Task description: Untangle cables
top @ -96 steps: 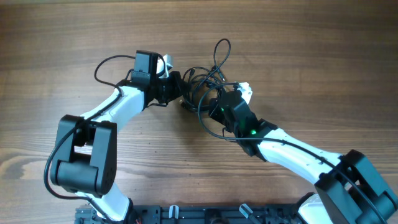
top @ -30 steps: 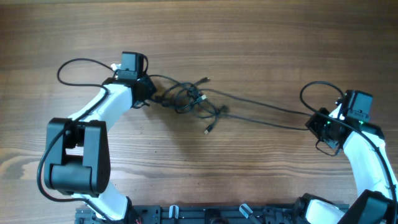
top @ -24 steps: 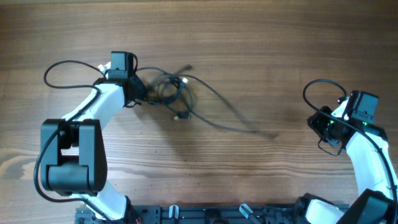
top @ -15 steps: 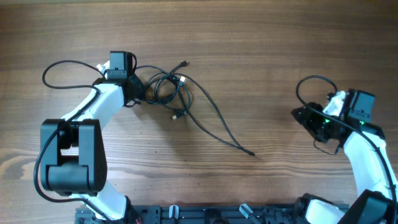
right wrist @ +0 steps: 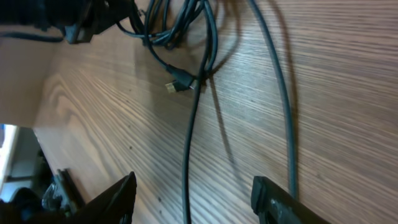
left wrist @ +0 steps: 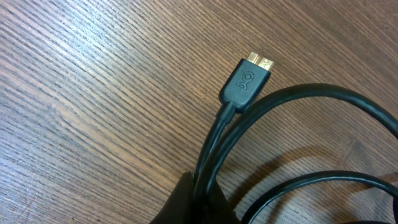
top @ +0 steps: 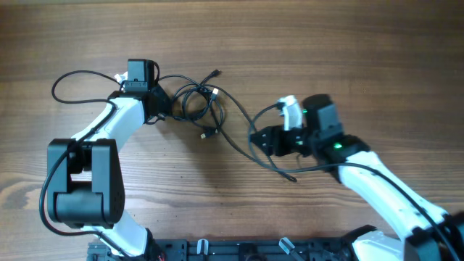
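My right gripper should go down next onto the long cable [right wrist: 186, 193] below it, because that cable already runs from the tangle between its open fingers.
The cables [top: 196, 101] are thin black cords in a loose tangle left of the middle, with plug ends sticking out at the top [top: 215, 73] and bottom [top: 205, 135]. One long cord [top: 246, 148] trails from the tangle down to the right. My left gripper [top: 164, 107] is shut on the tangle's left side. In the left wrist view its fingers [left wrist: 200, 202] pinch two cord strands below a gold-tipped plug [left wrist: 247, 78]. My right gripper [top: 255, 139] is open over the long cord. In the right wrist view the cord [right wrist: 189, 155] runs between its fingers [right wrist: 196, 199].
The bare wooden table [top: 348, 58] stretches all around. The left arm's own thicker black wire [top: 69, 78] loops out at the far left. The arm bases and a black rail [top: 239, 250] sit along the front edge.
My right arm has swung in from the far right to the long cord near the middle, gripper open. That cord, earlier pulled taut rightwards, now lies slack. My left gripper has kept its hold.
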### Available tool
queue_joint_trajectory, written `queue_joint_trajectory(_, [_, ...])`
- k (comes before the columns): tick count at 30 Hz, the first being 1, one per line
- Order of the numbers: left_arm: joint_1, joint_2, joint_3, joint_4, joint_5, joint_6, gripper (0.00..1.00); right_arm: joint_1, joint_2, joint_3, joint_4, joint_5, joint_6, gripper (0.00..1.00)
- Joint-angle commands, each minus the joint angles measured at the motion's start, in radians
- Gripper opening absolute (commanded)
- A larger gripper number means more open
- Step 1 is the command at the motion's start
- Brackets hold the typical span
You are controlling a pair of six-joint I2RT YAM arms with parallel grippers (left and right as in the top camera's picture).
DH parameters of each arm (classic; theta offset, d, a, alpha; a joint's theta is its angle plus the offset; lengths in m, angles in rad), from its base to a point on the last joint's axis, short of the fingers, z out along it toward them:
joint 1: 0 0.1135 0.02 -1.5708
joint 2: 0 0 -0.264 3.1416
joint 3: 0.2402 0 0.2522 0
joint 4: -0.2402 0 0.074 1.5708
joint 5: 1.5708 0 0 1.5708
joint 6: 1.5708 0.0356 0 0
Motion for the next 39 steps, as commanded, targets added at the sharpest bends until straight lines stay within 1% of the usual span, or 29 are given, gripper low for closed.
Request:
queue_joint_trajectory(1, [0.001, -0.013, 0.006, 0.004, 0.013, -0.013, 0.04, 0.101, 0.114, 0.005, 0.093, 0.076, 0.083, 0.63])
queue_joint_trajectory(4, [0.001, -0.013, 0.006, 0.004, 0.013, -0.013, 0.04, 0.149, 0.212, 0.005, 0.193, 0.076, 0.148, 0.62])
queue_joint_trajectory(6, [0.001, -0.013, 0.006, 0.004, 0.013, -0.013, 0.04, 0.171, 0.283, 0.005, 0.262, 0.074, 0.199, 0.6])
queue_joint_trajectory(9, [0.001, -0.013, 0.006, 0.004, 0.013, -0.013, 0.04, 0.177, 0.324, 0.006, 0.309, 0.044, 0.216, 0.52])
queue_joint_trajectory(13, [0.001, -0.013, 0.006, 0.007, 0.013, -0.013, 0.04, 0.177, 0.324, 0.006, 0.312, 0.045, 0.232, 0.4])
queue_joint_trajectory(14, [0.001, -0.013, 0.006, 0.007, 0.013, -0.013, 0.05, 0.177, 0.324, 0.006, 0.312, 0.045, 0.232, 0.29])
queue_joint_trajectory(15, [0.001, -0.013, 0.006, 0.007, 0.013, -0.013, 0.05, 0.177, 0.324, 0.006, 0.313, 0.045, 0.232, 0.2])
queue_joint_trajectory(18, [0.001, -0.013, 0.006, 0.006, 0.013, -0.013, 0.05, 0.176, 0.322, 0.007, 0.313, 0.041, 0.236, 0.04])
queue_joint_trajectory(19, [0.001, -0.013, 0.006, 0.005, 0.013, -0.013, 0.04, 0.169, 0.312, 0.008, 0.313, 0.01, 0.233, 0.04])
queue_joint_trajectory(20, [0.002, -0.013, 0.006, -0.001, 0.012, -0.013, 0.04, 0.143, 0.281, 0.009, 0.312, -0.044, 0.231, 0.04])
queue_joint_trajectory(24, [0.002, -0.013, 0.006, -0.001, 0.012, -0.013, 0.04, 0.002, 0.144, 0.009, 0.286, -0.15, 0.237, 0.04])
queue_joint_trajectory(25, [0.002, -0.013, 0.006, 0.0, 0.012, -0.013, 0.04, -0.055, 0.095, 0.009, 0.251, -0.158, 0.242, 0.04])
queue_joint_trajectory(28, [0.002, -0.013, 0.006, 0.0, 0.012, -0.013, 0.04, -0.174, 0.022, 0.009, 0.142, -0.151, 0.229, 0.04])
queue_joint_trajectory(29, [0.002, -0.013, 0.006, 0.0, 0.012, -0.013, 0.04, -0.241, 0.004, 0.009, 0.065, -0.133, 0.216, 0.04])
queue_joint_trajectory(31, [0.002, -0.013, 0.006, 0.0, 0.012, -0.013, 0.04, -0.326, 0.0, 0.009, -0.035, -0.105, 0.16, 0.04])
queue_joint_trajectory(34, [0.002, -0.013, 0.006, 0.0, 0.012, -0.013, 0.04, -0.486, 0.001, 0.009, -0.194, 0.02, 0.097, 0.04])
queue_joint_trajectory(36, [0.002, -0.013, 0.006, 0.0, 0.012, -0.013, 0.04, -0.63, 0.001, 0.009, -0.269, 0.15, 0.095, 0.04])
queue_joint_trajectory(39, [0.002, -0.013, 0.006, 0.0, 0.012, -0.013, 0.04, -0.763, 0.001, 0.009, -0.312, 0.241, 0.095, 0.04])
